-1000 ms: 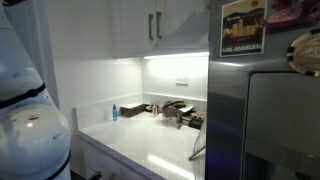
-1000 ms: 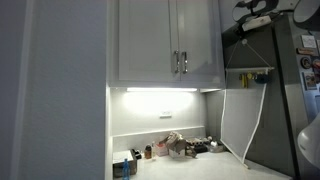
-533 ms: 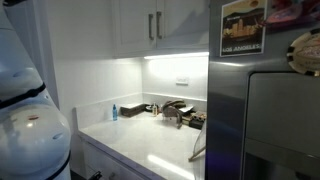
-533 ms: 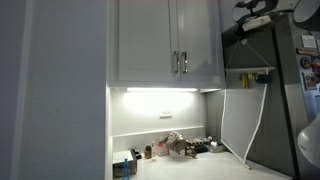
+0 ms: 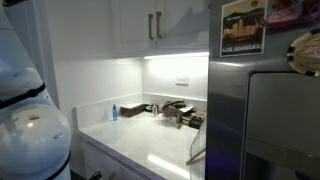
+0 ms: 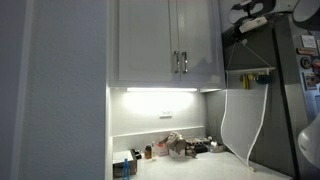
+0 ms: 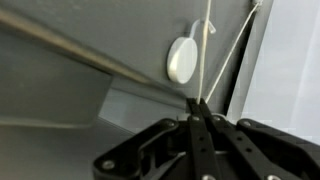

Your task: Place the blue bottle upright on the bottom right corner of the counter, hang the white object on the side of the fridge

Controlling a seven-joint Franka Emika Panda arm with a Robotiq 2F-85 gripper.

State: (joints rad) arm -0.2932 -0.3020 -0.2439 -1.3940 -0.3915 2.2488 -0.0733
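Observation:
The cords go down toward the hook on the round white magnet for release there next, as that hook sits below the gripper on the fridge (image 6: 285,100).
The white object (image 6: 240,115), a thin see-through sheet, hangs by cords from my gripper down the side of the fridge (image 6: 285,100). An edge of the white object (image 5: 197,148) also shows by the fridge (image 5: 270,120). My gripper (image 6: 248,16) is high up above it. In the wrist view the gripper (image 7: 197,100) is shut on the thin white cords (image 7: 207,55), right beside a round white magnet (image 7: 182,60) on the grey fridge (image 7: 80,90). The blue bottle (image 5: 114,111) stands upright at the back of the counter (image 5: 150,140), far from the gripper.
A small dark box and small clutter (image 5: 176,110) sit at the back of the counter near the fridge. White upper cabinets (image 6: 180,62) hang over the counter (image 6: 190,168). The robot's white base (image 5: 30,130) fills one side of an exterior view.
The gripper has shifted slightly along the fridge top, and the hanging sheet's lower edge has swayed a little. The jaws stay shut on the cords.

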